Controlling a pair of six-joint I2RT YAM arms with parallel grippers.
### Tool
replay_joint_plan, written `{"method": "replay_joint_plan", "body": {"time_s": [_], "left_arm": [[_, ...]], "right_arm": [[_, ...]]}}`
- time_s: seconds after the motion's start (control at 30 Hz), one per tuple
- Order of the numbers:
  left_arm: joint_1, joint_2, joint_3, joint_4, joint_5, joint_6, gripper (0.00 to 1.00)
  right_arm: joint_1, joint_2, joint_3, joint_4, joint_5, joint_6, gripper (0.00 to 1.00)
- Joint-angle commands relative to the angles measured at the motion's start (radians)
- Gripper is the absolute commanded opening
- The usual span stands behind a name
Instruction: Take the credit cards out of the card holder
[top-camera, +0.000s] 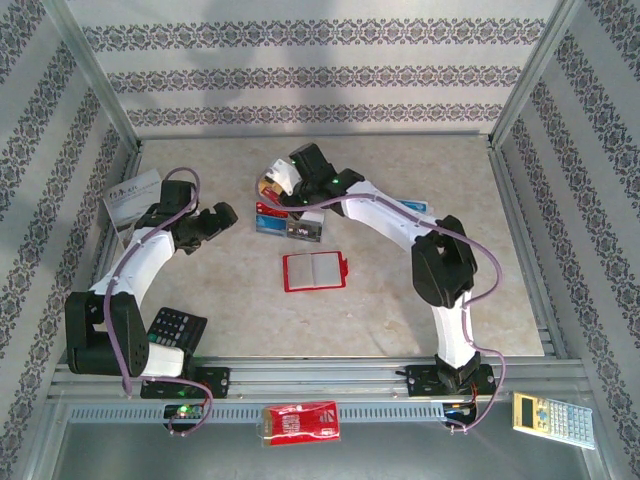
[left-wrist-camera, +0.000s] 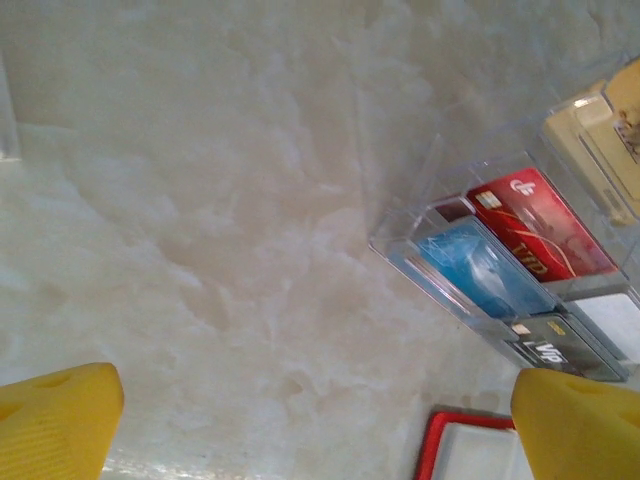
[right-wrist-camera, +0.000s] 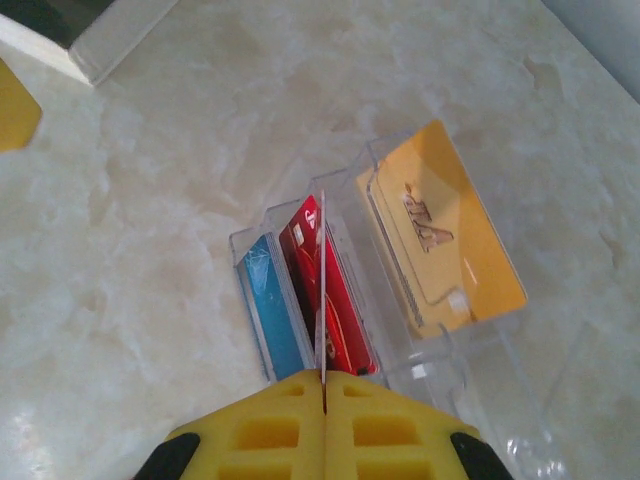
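My right gripper must first turn the thin card (right-wrist-camera: 322, 280) in line to lower it into the red card's slot.
The red card holder (top-camera: 315, 271) lies open and flat mid-table, its pale pockets facing up; a corner of the card holder (left-wrist-camera: 470, 445) shows in the left wrist view. My right gripper (right-wrist-camera: 323, 385) is shut on a thin card (right-wrist-camera: 322, 280) seen edge-on, held upright over a clear slotted organiser (right-wrist-camera: 400, 370). The organiser's slots hold an orange-yellow card (right-wrist-camera: 440, 230), a red card (right-wrist-camera: 345, 320) and a blue card (right-wrist-camera: 275, 305). In the top view the right gripper (top-camera: 283, 180) hangs at the back centre. My left gripper (top-camera: 222, 218) is open and empty, left of the organiser, above bare table.
A black calculator (top-camera: 175, 328) lies by the left arm's base. A white box (top-camera: 135, 197) leans at the left wall. A red printed packet (top-camera: 298, 421) and a pale calculator (top-camera: 550, 417) sit on the front rail. A black VIP card (left-wrist-camera: 560, 350) stands in the organiser.
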Motion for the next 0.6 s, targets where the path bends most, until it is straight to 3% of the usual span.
{"method": "replay_joint_plan", "body": {"time_s": [0.0, 0.33, 0.57], "left_arm": [[0.038, -0.013, 0.007, -0.017, 0.027, 0.045, 1.0], [0.082, -0.016, 0.011, -0.041, 0.042, 0.07, 1.0], [0.092, -0.014, 0.007, -0.04, 0.049, 0.073, 1.0]], "right_arm": [[0.017, 0.061, 0.113, -0.12, -0.008, -0.137, 0.0], [0.028, 0.235, 0.382, -0.338, 0.009, -0.281, 0.0], [0.028, 0.29, 0.453, -0.386, 0.042, -0.304, 0.0]]}}
